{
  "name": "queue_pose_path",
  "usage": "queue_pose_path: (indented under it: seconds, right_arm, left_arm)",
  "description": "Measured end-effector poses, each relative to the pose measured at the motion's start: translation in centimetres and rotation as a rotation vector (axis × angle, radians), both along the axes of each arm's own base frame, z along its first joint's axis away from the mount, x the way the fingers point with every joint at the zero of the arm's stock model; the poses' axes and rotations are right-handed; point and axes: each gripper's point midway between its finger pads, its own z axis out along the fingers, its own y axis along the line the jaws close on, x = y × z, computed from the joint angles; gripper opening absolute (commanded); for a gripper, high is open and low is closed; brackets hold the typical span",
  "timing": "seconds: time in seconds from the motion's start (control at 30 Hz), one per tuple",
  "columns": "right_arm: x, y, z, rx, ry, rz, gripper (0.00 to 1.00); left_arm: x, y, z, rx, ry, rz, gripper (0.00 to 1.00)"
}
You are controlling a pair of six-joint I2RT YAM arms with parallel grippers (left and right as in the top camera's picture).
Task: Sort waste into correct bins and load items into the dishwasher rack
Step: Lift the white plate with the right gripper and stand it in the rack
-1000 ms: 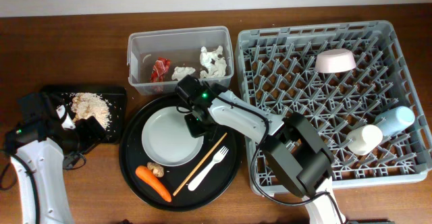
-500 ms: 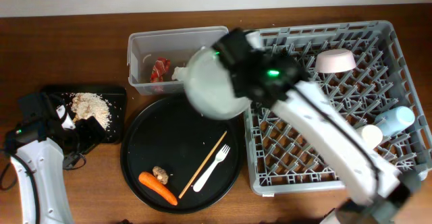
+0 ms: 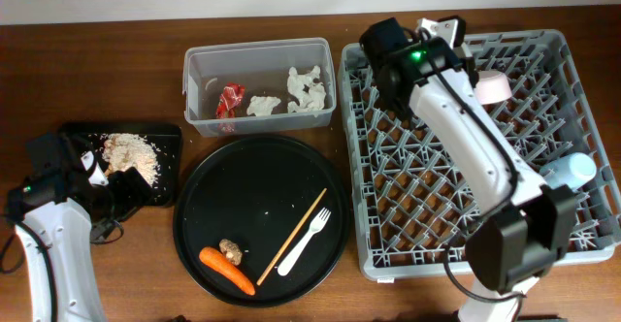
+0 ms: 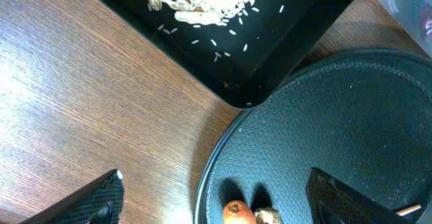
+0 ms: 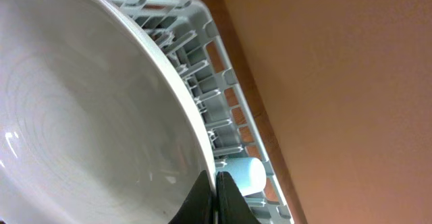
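Note:
Next, my right gripper moves toward the clear tub (image 3: 260, 46) and down to release the on-edge plate in the rack's empty tub-side slots, which lie below the gripper.
My right gripper (image 3: 430, 39) is shut on the rim of the pale grey plate (image 5: 88, 116) and holds it on edge over the far left part of the grey dishwasher rack (image 3: 427, 206). The pinkish bowl (image 3: 497, 87) and light blue cup (image 3: 580, 170) sit in the rack; the white cup is hidden. The carrot (image 3: 225, 269), brown lump (image 3: 231, 249), chopstick (image 3: 291, 235) and fork (image 3: 303, 241) lie on the round black tray (image 3: 194, 215). The clear tub (image 3: 260, 46) holds the red wrapper (image 3: 230, 100) and tissues (image 3: 309, 87). My left gripper (image 4: 216, 178) is open by the shallow black tray (image 4: 236, 212).
The shallow black tray (image 3: 170, 133) at the left holds rice crumbs (image 3: 131, 153); it also shows in the left wrist view (image 4: 283, 55). In the right wrist view the rack wall (image 5: 202, 55) and the blue cup (image 5: 243, 173) lie behind the plate.
My right gripper lifted the plate off the round black tray and carried it right and back over the rack, turning it on edge. The left arm has not moved.

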Motion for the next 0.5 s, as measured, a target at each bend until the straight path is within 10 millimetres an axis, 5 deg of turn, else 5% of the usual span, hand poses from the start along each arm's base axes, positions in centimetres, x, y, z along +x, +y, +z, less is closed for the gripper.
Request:
queue_pose_path:
  seconds: [0.1, 0.3, 0.4, 0.43, 0.5]
  right_arm:
    - [0.8, 0.7, -3.3, 0.014, 0.077, 0.004, 0.04]
    - [0.2, 2.2, -5.9, 0.176, 0.126, 0.000, 0.05]
    - [-0.1, 4.4, -6.7, 0.234, 0.144, 0.037, 0.20]
    - [-0.3, 6.1, -6.9, 0.248, 0.152, 0.073, 0.33]
    - [-1.0, 9.5, -7.5, 0.293, 0.180, 0.146, 0.40]
  left_arm:
    - [0.0, 0.0, 0.0, 0.000, 0.000, 0.000, 0.86]
    - [0.0, 0.0, 0.0, 0.000, 0.000, 0.000, 0.86]
    - [0.0, 0.0, 0.0, 0.000, 0.000, 0.000, 0.86]
    - [0.0, 0.0, 0.0, 0.000, 0.000, 0.000, 0.86]
    - [0.0, 0.0, 0.0, 0.000, 0.000, 0.000, 0.86]
